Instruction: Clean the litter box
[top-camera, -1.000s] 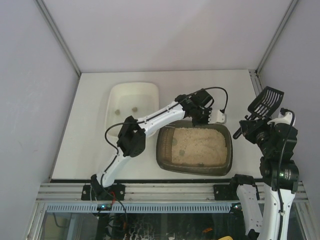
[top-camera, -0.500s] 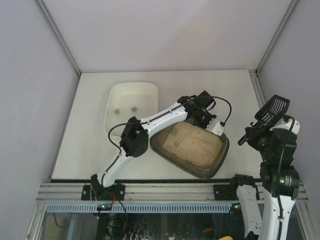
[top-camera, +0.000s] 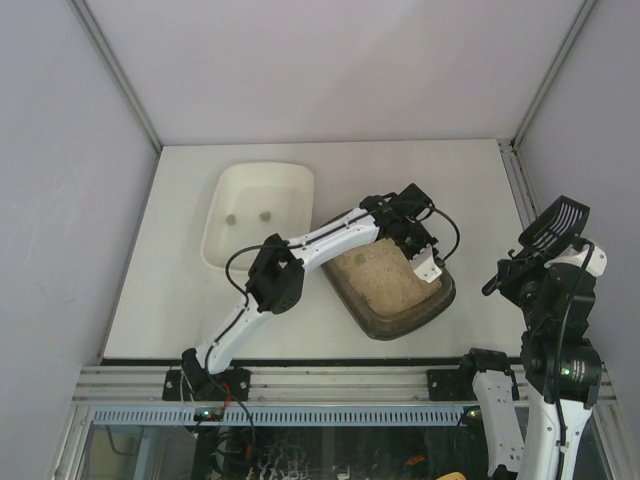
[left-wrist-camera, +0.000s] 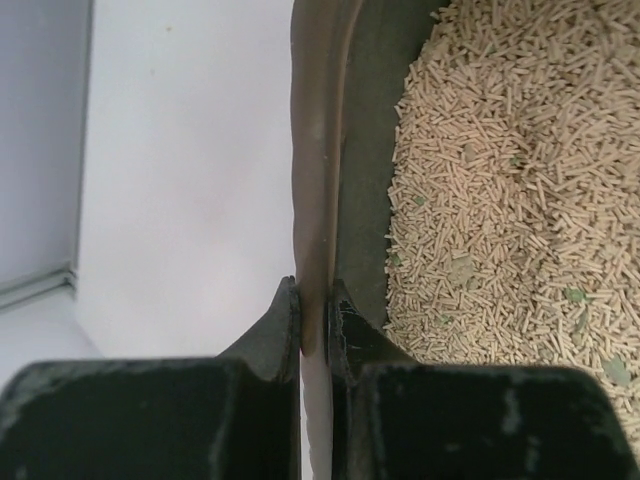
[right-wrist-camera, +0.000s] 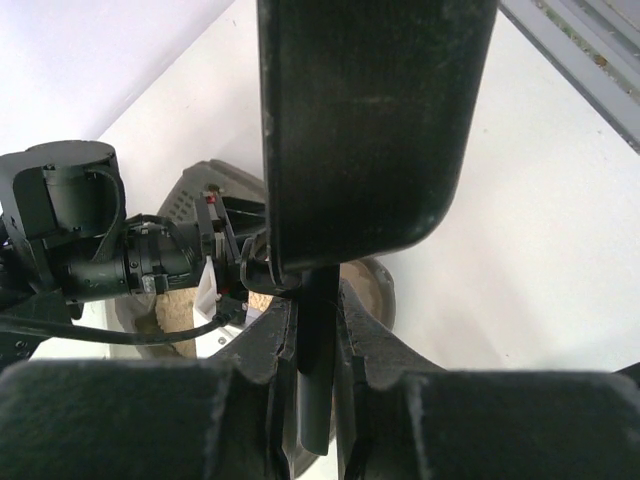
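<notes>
My left gripper slides the litter box's rim outward over the bare table outward of it next, then releases, since the litter box (top-camera: 400, 325) sits by the table's near edge.
The litter box (top-camera: 400, 325), a dark grey-brown tray holding beige litter (top-camera: 385, 272), lies skewed at the table's middle right. My left gripper (top-camera: 430, 268) is shut on its right rim. In the left wrist view that gripper (left-wrist-camera: 314, 300) pinches the rim (left-wrist-camera: 318, 150), one finger outside and one inside, with litter pellets (left-wrist-camera: 500, 180) and small greenish bits to the right. My right gripper (top-camera: 512, 270) is at the right edge, shut on the handle of a black slotted scoop (top-camera: 555, 222). In the right wrist view this gripper (right-wrist-camera: 316, 310) clamps the handle below the scoop's blade (right-wrist-camera: 370, 120).
A white tray (top-camera: 260, 167) stands at the back left, touching the litter box's corner, with two small greenish clumps (top-camera: 230, 218) inside. Enclosure walls close in the table on the left, back and right. The left arm (top-camera: 300, 245) stretches across the table's middle.
My left gripper has swung the litter box round from square to skewed, nudging the white tray slightly left. My right arm has drifted a little right with the scoop.
</notes>
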